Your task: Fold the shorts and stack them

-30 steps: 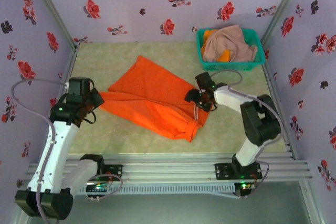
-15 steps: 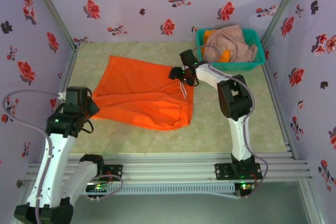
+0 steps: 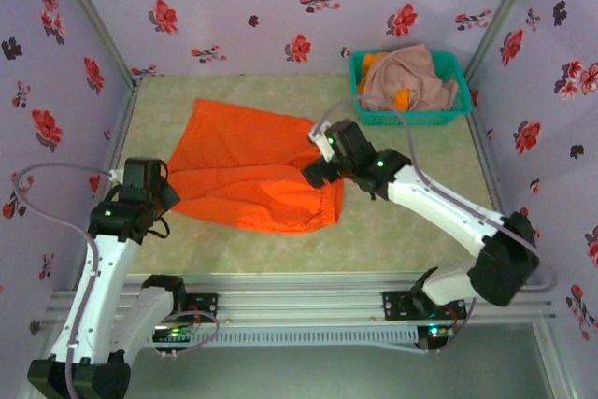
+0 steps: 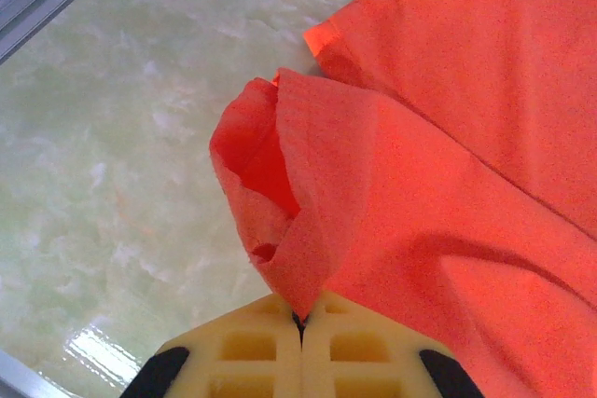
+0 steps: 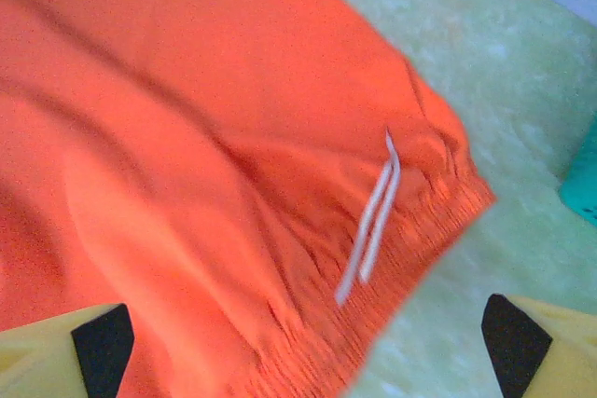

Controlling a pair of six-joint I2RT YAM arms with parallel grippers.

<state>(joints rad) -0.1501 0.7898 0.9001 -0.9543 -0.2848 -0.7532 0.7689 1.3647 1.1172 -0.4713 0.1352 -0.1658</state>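
Observation:
My left gripper holds the hem. My right gripper next needs to move back and down onto the waistband's near corner [image 3: 329, 222], which is below it and behind it.
Bright orange shorts [image 3: 252, 170] lie spread on the table's middle, waistband to the right. My left gripper [image 3: 154, 195] sits at their left edge, shut on a bunched hem corner [image 4: 280, 193] that rises out of its closed fingertips [image 4: 300, 316]. My right gripper [image 3: 318, 171] hovers over the waistband end, open, its fingers wide apart [image 5: 308, 347] and nothing between them. Below it I see the gathered waistband and a white drawstring [image 5: 368, 230]. More shorts, a pink-beige pair [image 3: 408, 75] over an orange pair [image 3: 402, 98], sit heaped in the basket.
The teal mesh basket [image 3: 447, 117] stands at the back right corner; its edge [image 5: 583, 184] shows near my right gripper. Floral walls close in the left, back and right. A metal rail [image 3: 308, 306] runs along the near edge.
My right gripper opened wider, came off the waistband and rose above it; its arm swung out to the right. The shorts stay spread, and the left gripper keeps its hold.

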